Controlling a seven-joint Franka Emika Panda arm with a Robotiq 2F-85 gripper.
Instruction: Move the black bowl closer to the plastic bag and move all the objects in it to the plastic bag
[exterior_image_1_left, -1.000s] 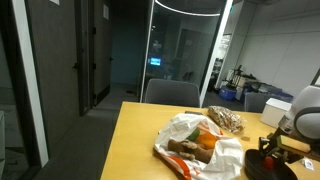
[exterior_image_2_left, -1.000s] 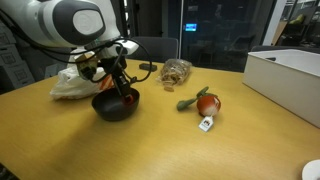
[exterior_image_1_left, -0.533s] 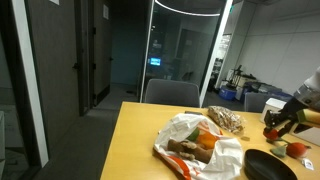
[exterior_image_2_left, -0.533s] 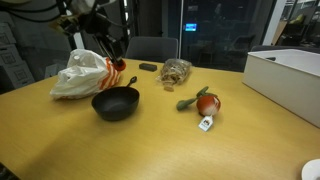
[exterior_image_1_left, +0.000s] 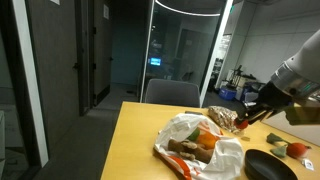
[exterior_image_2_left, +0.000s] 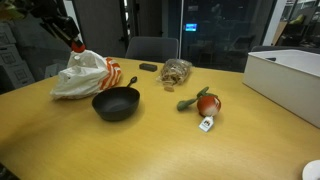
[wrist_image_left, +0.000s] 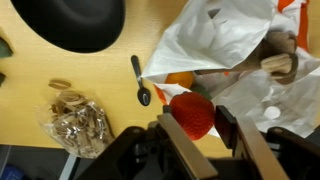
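Note:
My gripper should next move the round red item (wrist_image_left: 190, 112) from the bag's edge over the open bag (wrist_image_left: 243, 76). Then it should lower the red item toward the orange and brown items.
The black bowl (exterior_image_2_left: 116, 103) sits on the wooden table beside the white plastic bag (exterior_image_2_left: 85, 75); both also show in an exterior view, the bowl (exterior_image_1_left: 265, 165) and the bag (exterior_image_1_left: 195, 145). In the wrist view the bowl (wrist_image_left: 70, 22) looks empty and the bag (wrist_image_left: 235, 45) lies open with orange and brown items inside. My gripper (wrist_image_left: 192, 125) is shut on a red strawberry (wrist_image_left: 190, 112) and holds it above the bag's edge. The gripper (exterior_image_2_left: 75, 42) is high over the bag (exterior_image_1_left: 245, 118).
A clear packet of rubber bands (exterior_image_2_left: 177, 70) and a black spoon (wrist_image_left: 140, 80) lie near the bag. A red toy vegetable with a tag (exterior_image_2_left: 205, 103) lies beyond the bowl. A white box (exterior_image_2_left: 290, 75) stands at the table's edge. Chairs stand behind the table.
My gripper rose out of the black bowl with the red strawberry and moved up and across to above the plastic bag. The bowl stayed put.

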